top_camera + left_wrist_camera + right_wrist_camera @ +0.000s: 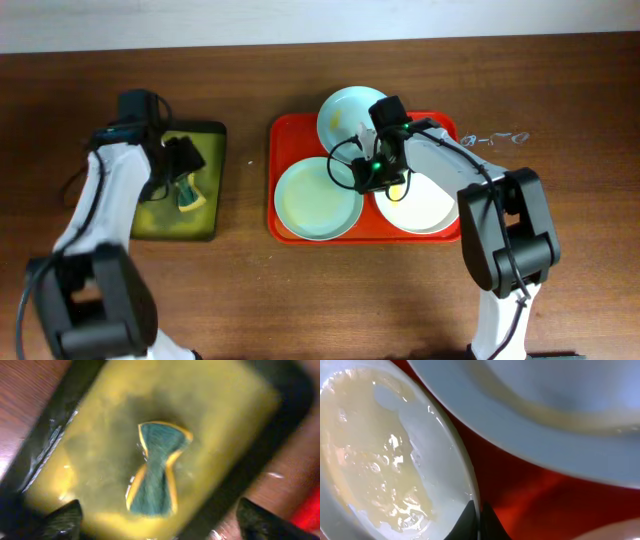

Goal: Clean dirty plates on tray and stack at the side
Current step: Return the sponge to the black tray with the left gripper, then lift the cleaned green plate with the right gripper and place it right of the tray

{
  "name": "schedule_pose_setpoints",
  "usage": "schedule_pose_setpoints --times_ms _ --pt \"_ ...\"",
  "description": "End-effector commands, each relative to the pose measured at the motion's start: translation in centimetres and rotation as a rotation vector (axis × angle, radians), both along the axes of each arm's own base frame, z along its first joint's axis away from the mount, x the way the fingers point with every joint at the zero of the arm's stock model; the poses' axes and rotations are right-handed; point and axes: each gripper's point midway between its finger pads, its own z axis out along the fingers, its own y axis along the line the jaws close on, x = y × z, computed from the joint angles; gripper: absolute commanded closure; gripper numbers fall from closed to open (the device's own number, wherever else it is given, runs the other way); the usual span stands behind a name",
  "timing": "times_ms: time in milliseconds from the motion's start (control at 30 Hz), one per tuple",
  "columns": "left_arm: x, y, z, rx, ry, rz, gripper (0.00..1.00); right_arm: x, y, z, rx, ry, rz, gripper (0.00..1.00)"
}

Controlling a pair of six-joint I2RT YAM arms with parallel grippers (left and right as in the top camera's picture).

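Note:
My right gripper should next move its plate up, then toward the right in the overhead view to the bare tabletop (505, 148) spot beside the tray, since it's bare.
Three plates lie on the red tray (283, 135): a mint-blue plate (345, 112) at the back, a pale plate (315, 200) front left and a creamy white plate (425, 208) front right. My right gripper (368, 180) is low in the middle of the tray, where the plates meet. In the right wrist view it (479, 520) is shut on the thin rim of a plate with yellowish smears (380, 460). Another plate (545, 435) lies just beyond, across bare red tray (530, 485). My left gripper (160, 530) hangs open over a green-and-yellow sponge (157, 467), holding nothing.
The sponge (190, 195) lies in yellow-green liquid in a smaller black tray (222, 180) on the left of the brown table. My left gripper (185, 158) is above it. Bare tabletop (560, 200) lies right of the red tray.

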Motion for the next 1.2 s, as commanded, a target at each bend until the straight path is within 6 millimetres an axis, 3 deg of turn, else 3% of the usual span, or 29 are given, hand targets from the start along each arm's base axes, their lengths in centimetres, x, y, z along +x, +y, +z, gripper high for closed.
schedule_pose_setpoints --times_ms 0,67,267,333,467,633,767,900,1033,1067,1133,1167 --pt "-0.5 -0.8 6.4 -0.029 -0.138 -0.017 0.0 2.6 -2.2 6.1 -0.193 -0.195 -0.032 0.96" --pt "-0.5 -0.8 6.9 -0.027 -0.151 -0.017 0.01 3.2 -4.1 9.6 -0.42 -0.304 -0.042 0.96" --pt "-0.5 -0.8 6.9 -0.027 -0.151 -0.017 0.0 3.3 -4.1 17.7 -0.836 -0.551 -0.004 0.96" --pt "-0.5 -0.8 6.9 -0.027 -0.151 -0.017 0.01 3.1 -2.9 20.5 -0.972 -0.664 0.051 0.96" --pt "-0.5 -0.8 6.9 -0.027 -0.151 -0.017 0.01 1.3 0.7 24.7 -1.276 -0.826 0.345 0.96" --pt "-0.5 -0.8 6.9 -0.027 -0.151 -0.017 0.01 -0.5 3.2 28.9 -1.445 -1.001 0.284 0.96" --pt "-0.5 -0.8 6.9 -0.027 -0.151 -0.017 0.01 -1.1 3.5 29.9 -1.543 -1.004 0.352 0.96" --pt "-0.5 -0.8 6.9 -0.027 -0.151 -0.017 0.01 -1.1 3.7 29.5 -1.517 -0.997 0.365 0.96" --pt "-0.5 -0.8 6.9 -0.027 -0.151 -0.017 0.01 -0.7 4.6 26.8 -1.3 -0.978 0.313 0.96" --pt "-0.5 -0.8 6.9 -0.027 -0.151 -0.017 0.01 -0.5 5.0 25.0 -1.152 -0.941 0.26 0.96" --pt "-0.5 -0.8 6.9 -0.027 -0.151 -0.017 0.01 -0.5 6.1 20.5 -0.919 -0.789 0.325 0.96" --pt "-0.5 -0.8 6.9 -0.027 -0.151 -0.017 0.01 -0.2 4.9 19.8 -0.945 -0.736 0.409 0.96"
